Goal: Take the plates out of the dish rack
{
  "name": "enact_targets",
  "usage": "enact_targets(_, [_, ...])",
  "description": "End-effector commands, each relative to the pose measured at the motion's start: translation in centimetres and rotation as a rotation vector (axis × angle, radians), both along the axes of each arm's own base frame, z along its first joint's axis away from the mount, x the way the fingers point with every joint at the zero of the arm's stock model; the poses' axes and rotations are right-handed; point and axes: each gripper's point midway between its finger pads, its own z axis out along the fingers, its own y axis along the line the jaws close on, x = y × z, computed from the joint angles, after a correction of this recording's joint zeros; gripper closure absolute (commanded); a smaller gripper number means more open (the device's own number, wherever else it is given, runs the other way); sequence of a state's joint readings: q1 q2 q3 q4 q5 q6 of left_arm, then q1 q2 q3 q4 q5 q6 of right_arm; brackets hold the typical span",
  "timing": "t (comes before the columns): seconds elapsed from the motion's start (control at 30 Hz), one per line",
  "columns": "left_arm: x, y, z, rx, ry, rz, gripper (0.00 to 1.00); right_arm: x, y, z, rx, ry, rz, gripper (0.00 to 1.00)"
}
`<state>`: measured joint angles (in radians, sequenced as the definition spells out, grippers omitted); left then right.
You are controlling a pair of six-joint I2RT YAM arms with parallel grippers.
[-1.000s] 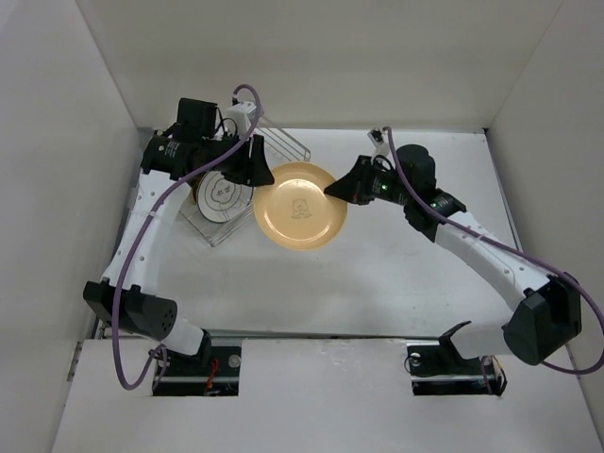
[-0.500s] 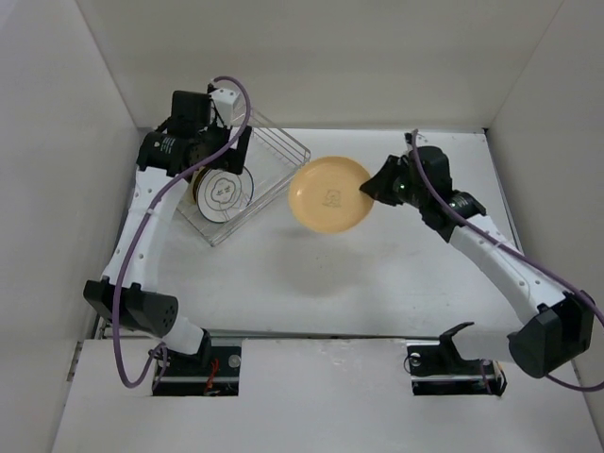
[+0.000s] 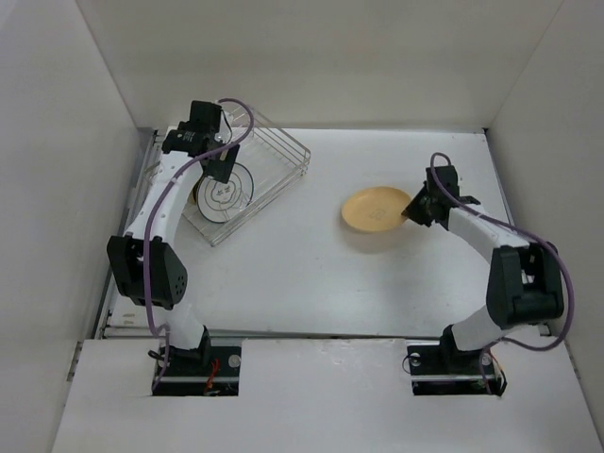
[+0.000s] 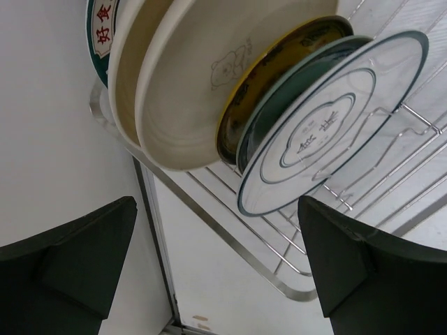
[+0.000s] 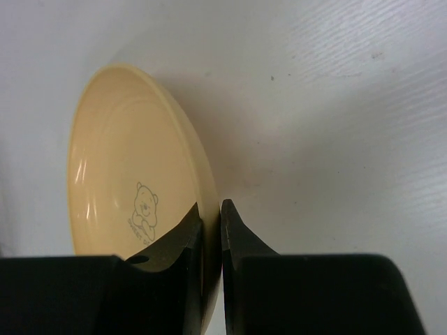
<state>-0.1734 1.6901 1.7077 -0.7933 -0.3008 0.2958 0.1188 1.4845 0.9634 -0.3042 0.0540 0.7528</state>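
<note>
Next, my left gripper moves down astride the upper rim of the white teal-rimmed plate last in the row, as its outer side is uncovered.
My right gripper (image 3: 411, 209) is shut on the right rim of the yellow-orange plate (image 3: 375, 209), held low and tilted over the table right of centre. In the right wrist view the fingertips (image 5: 211, 222) pinch the rim of this plate (image 5: 126, 174), which bears a bear drawing. My left gripper (image 3: 220, 162) is open and empty above the dish rack (image 3: 274, 156). The left wrist view shows the rack's wire rim (image 4: 231, 236) holding a cream plate (image 4: 195, 84), a dark gold-centred plate (image 4: 279, 73) and a white teal-rimmed plate (image 4: 335, 129), beyond the gripper (image 4: 216, 269).
White walls close in the table on the left, back and right. The rack sits skewed at the back left near the left wall. A further plate with a teal rim and red characters (image 4: 101, 28) stands behind the cream ones.
The right arm has carried the yellow-orange plate from beside the rack rightward and down toward the table. The left gripper has drawn back from the plate to above the rack.
</note>
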Motion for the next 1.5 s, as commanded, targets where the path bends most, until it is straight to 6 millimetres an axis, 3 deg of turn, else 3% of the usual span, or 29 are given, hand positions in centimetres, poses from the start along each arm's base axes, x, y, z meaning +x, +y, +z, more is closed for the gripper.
enact_targets(0.0, [1.2,1.2,0.4,0.050,-0.038,0.019,0.00,2.9,1.4,0.3,0.084,-0.059,0.064,1.00])
enact_targets(0.1, [1.8,1.8,0.0,0.094,-0.026,0.026,0.00,3.1,1.9,-0.6,0.090,-0.043,0.100,1.00])
enact_targets(0.17, [2.1,1.9,-0.4,0.109,-0.019,0.024,0.00,3.3,1.9,-0.5,0.081,-0.054,0.110,0.93])
enact_targets(0.2, [2.4,2.3,-0.6,0.109,-0.014,0.033,0.00,3.0,1.8,-0.9,0.072,-0.046,0.119,0.74])
enact_targets(0.33, [2.8,1.7,-2.0,0.092,0.022,0.013,0.00,2.1,1.1,-1.0,0.032,-0.017,0.111,0.33])
enact_targets(0.37, [2.6,1.6,-2.2,0.084,0.032,0.005,0.00,2.0,0.8,-0.7,0.020,-0.019,0.100,0.30])
enact_targets(0.53, [3.1,0.8,-2.9,0.048,0.049,-0.014,0.16,1.1,0.1,2.5,-0.009,-0.074,0.082,0.26])
enact_targets(0.57, [3.1,1.1,-3.0,0.041,0.050,-0.010,0.19,0.9,0.1,4.7,-0.006,-0.132,0.081,0.25])
enact_targets(0.67, [3.3,0.8,-4.0,0.032,0.074,-0.020,0.28,0.0,-0.4,7.8,-0.022,-0.221,0.073,0.24])
enact_targets(0.73, [3.4,0.6,-4.3,0.019,0.083,-0.017,0.38,-0.4,-0.5,9.3,-0.031,-0.266,0.082,0.24])
enact_targets(0.77, [3.6,0.5,-3.9,0.009,0.068,-0.005,0.52,-0.6,-0.6,10.0,-0.041,-0.287,0.090,0.24])
enact_targets(0.8, [3.5,0.5,-4.1,0.004,0.080,0.003,0.58,-1.1,-0.7,11.2,-0.050,-0.316,0.097,0.24])
enact_targets(0.93, [3.1,-0.1,-3.1,-0.038,0.066,0.001,0.64,-2.3,-0.9,13.4,-0.063,-0.380,0.107,0.24])
enact_targets(1.0, [2.8,-0.2,-2.8,-0.047,0.061,-0.005,0.72,-2.9,-0.9,13.5,-0.063,-0.382,0.107,0.24])
enact_targets(1.13, [2.3,-0.2,-3.0,-0.045,0.070,-0.005,0.98,-3.4,-1.2,14.3,-0.076,-0.405,0.102,0.23])
enact_targets(1.17, [2.2,-0.2,-2.7,-0.045,0.073,-0.005,1.00,-3.4,-1.2,14.3,-0.076,-0.405,0.102,0.23])
enact_targets(1.33, [1.7,-0.4,0.9,-0.081,0.018,0.013,1.00,-3.5,-0.5,15.7,-0.061,-0.423,0.140,0.23])
enact_targets(1.47, [0.9,-1.3,6.0,-0.155,-0.103,-0.013,1.00,-3.8,0.4,17.1,-0.047,-0.452,0.203,0.23])
